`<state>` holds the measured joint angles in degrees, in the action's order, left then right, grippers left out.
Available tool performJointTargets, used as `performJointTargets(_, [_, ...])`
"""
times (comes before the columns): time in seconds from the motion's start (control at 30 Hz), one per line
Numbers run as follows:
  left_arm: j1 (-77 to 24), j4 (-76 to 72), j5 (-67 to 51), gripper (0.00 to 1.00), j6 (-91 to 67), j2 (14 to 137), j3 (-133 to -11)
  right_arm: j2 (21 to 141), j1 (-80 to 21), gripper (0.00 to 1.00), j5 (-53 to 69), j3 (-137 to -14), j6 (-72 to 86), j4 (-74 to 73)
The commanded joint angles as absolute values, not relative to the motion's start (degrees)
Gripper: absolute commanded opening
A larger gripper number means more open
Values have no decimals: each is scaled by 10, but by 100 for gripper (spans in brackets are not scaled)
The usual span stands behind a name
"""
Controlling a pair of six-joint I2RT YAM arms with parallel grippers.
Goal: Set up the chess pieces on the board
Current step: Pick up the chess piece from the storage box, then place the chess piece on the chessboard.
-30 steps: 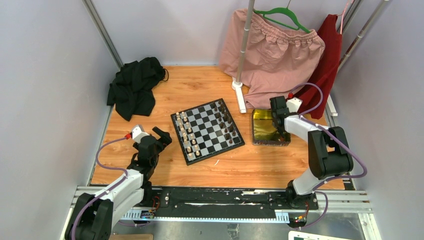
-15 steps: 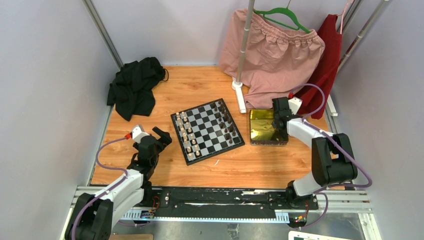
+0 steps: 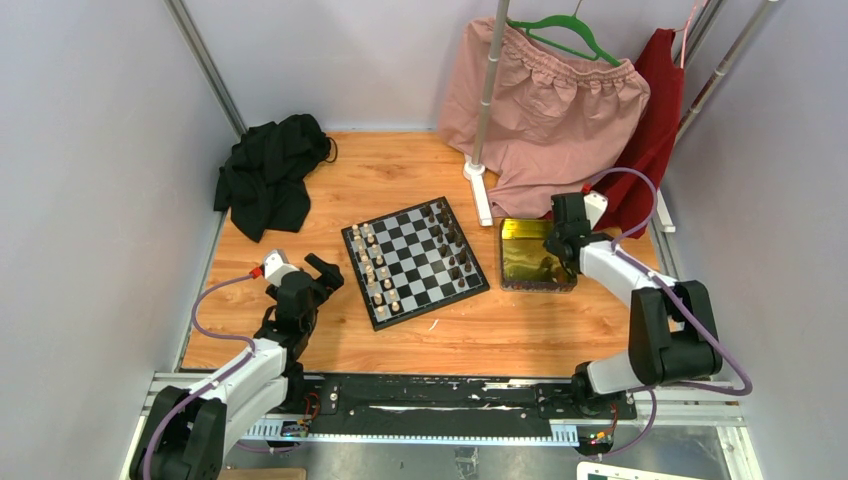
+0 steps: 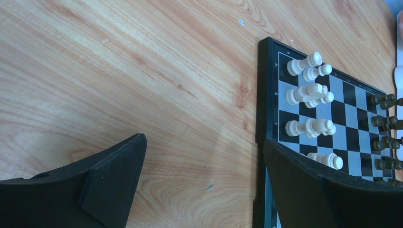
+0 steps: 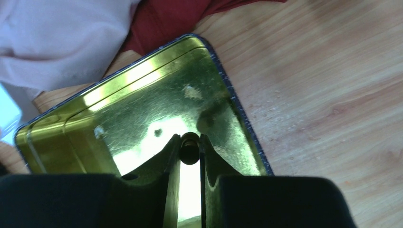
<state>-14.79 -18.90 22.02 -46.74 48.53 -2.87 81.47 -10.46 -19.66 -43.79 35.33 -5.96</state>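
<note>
The robot will next swing its right gripper to the left in the top view and lower it to release on the dark side's near corner square (image 3: 475, 280), which is empty.
The chequered board (image 3: 415, 262) lies mid-table, with cream-white chess pieces (image 3: 375, 275) along its left side and dark brown ones (image 3: 450, 245) along its right. In the left wrist view the white pieces (image 4: 309, 95) stand on the board (image 4: 266, 95) at the right. My left gripper (image 3: 312, 275) hangs open over bare wood just left of the board, nothing between its fingers (image 4: 114, 175). My right gripper (image 3: 558, 238) hovers over the yellow tin (image 3: 530, 255), shut on a dark chess piece (image 5: 189, 151) pinched at its fingertips.
A black cloth (image 3: 270, 175) lies heaped at the back left. A pink garment (image 3: 560, 110) and a red one (image 3: 655, 130) hang on a rack whose white foot (image 3: 480, 195) stands behind the tin. Walls close in on both sides.
My right gripper has risen a little over the tin with the dark piece in it. The left arm has not moved.
</note>
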Motion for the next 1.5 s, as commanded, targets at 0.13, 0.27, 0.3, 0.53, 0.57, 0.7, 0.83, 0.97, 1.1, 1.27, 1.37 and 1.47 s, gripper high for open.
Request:
performJointTargets(0.13, [-146, -192, 218, 100, -469, 486, -36, 764, -121, 0, -93, -444, 281, -49])
performJointTargets(0.27, [-146, -192, 218, 100, -469, 487, -36, 746, -175, 0, -108, -460, 225, -81])
performJointTargets(0.3, [-146, -192, 218, 100, -469, 487, -36, 743, -192, 0, -116, -464, 211, -89])
performJointTargets(0.53, [-146, -192, 218, 100, -469, 487, -36, 713, -297, 0, -139, -460, 137, -110])
performJointTargets(0.57, [-146, -192, 219, 100, -469, 488, -36, 708, -309, 0, -141, -459, 131, -111])
performJointTargets(0.7, [-146, -192, 218, 100, -469, 487, -36, 691, -352, 0, -143, -452, 109, -111])
performJointTargets(0.83, [-146, -192, 218, 100, -469, 487, -36, 685, -388, 0, -145, -449, 95, -110])
performJointTargets(0.97, [-146, -192, 219, 100, -468, 486, -36, 691, -414, 0, -147, -441, 91, -104])
performJointTargets(1.1, [-146, -192, 219, 100, -468, 487, -36, 702, -440, 0, -148, -423, 95, -75])
performJointTargets(1.27, [-146, -192, 219, 100, -468, 487, -36, 724, -466, 0, -164, -404, 101, -41])
performJointTargets(1.37, [-146, -192, 218, 100, -468, 487, -36, 733, -482, 0, -186, -392, 102, -19])
performJointTargets(1.47, [-145, -192, 219, 100, -468, 487, -36, 739, -495, 0, -210, -376, 105, 14])
